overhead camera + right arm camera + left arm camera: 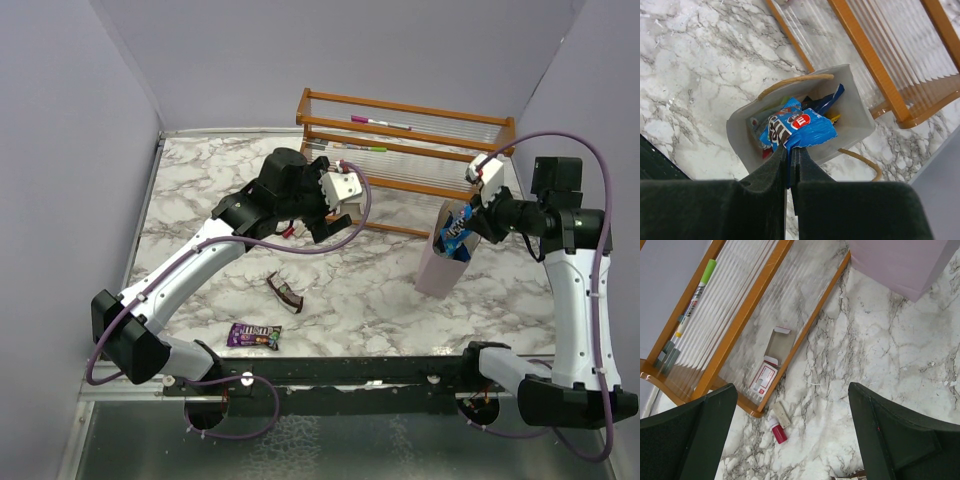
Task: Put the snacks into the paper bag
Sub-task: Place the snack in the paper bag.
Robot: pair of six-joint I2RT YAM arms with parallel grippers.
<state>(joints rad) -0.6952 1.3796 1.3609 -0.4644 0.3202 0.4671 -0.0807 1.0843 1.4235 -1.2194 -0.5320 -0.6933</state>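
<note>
The right gripper lowers the blue packet slightly toward the snacks inside next and releases it, since the paper bag's opening (453,233) (801,121) lies just below the gripper.
My right gripper (791,150) is shut on a blue snack packet (799,128) and holds it over the open mouth of the pale pinkish paper bag (860,122), which holds several other snacks. In the top view the packet (456,232) sits at the mouth of the bag (440,268), with the right gripper (477,222) beside it. My left gripper (335,222) is open and empty above the table near the rack. A purple snack (253,336) and a dark brown snack (285,292) lie on the table. The bag's side shows in the left wrist view (905,265).
A wooden rack with clear shelves (410,160) stands at the back, with markers on it. Under the left gripper lie a tiny red cylinder piece (777,431), a small grey block (781,414) and a white card (763,379) under the rack. Lilac walls enclose the marble table (380,300).
</note>
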